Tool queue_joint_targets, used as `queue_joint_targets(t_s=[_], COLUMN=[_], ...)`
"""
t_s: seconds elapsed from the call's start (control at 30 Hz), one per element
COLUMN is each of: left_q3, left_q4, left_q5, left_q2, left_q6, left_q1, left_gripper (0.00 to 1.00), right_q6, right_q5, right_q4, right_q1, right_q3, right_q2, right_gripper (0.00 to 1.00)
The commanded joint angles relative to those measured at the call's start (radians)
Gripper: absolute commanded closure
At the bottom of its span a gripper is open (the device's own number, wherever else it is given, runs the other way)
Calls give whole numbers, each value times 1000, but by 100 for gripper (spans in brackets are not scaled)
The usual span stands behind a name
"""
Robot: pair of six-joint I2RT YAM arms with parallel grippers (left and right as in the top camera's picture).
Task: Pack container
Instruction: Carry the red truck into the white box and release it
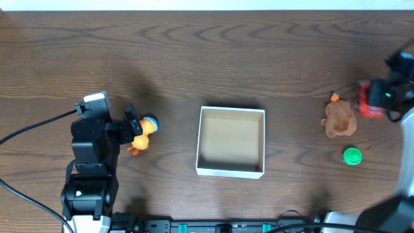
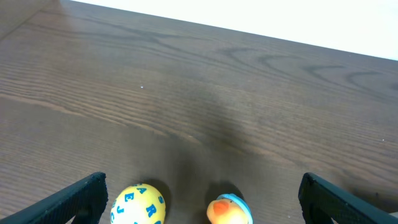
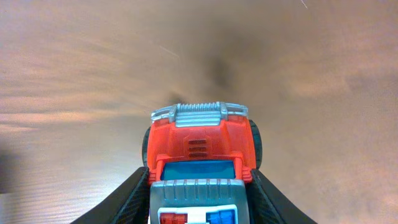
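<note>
The right gripper carries the truck (image 1: 369, 103) left in the overhead view to the empty container next. It then lowers it into the plush-side far corner (image 1: 250, 127) and releases it.
The container (image 1: 229, 171), a shallow square box with white walls and a tan inside, sits at the table's middle and holds nothing. My left gripper (image 1: 131, 129) is open beside an orange duck with a blue cap (image 1: 145, 133). In the left wrist view its fingers (image 2: 202, 208) straddle the duck (image 2: 229, 211) and a yellow ball with blue letters (image 2: 138, 205). My right gripper (image 1: 380, 97) is at the far right, shut on a red toy truck (image 1: 369, 103). In the right wrist view the fingers (image 3: 199, 202) press both sides of the truck (image 3: 202, 140).
A brown plush toy (image 1: 340, 119) with a small orange bit at its top lies left of the truck. A green ball (image 1: 352, 156) lies below the plush. A black cable (image 1: 32, 126) runs from the left arm to the left edge.
</note>
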Motion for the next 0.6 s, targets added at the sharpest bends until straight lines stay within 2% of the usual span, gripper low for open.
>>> queue_joint_targets(t_s=[0.0, 0.13, 0.33, 0.57], left_q3=[28, 28, 28, 28], left_q4=[1, 1, -6, -51], left_q5=[-11, -11, -11, -11], left_q2=[0, 0, 0, 0], left_q6=[-5, -5, -5, -5], left_q1=[2, 2, 2, 2], left_gripper=[2, 2, 2, 2], right_q6=[157, 342, 605, 683], right_q5=[-23, 2, 87, 96], right_q4=[-6, 15, 15, -27], right_q1=[181, 409, 704, 891], right_q3=[25, 25, 24, 24], right_q2=[-123, -188, -169, -68], right_gripper=[99, 99, 99, 99])
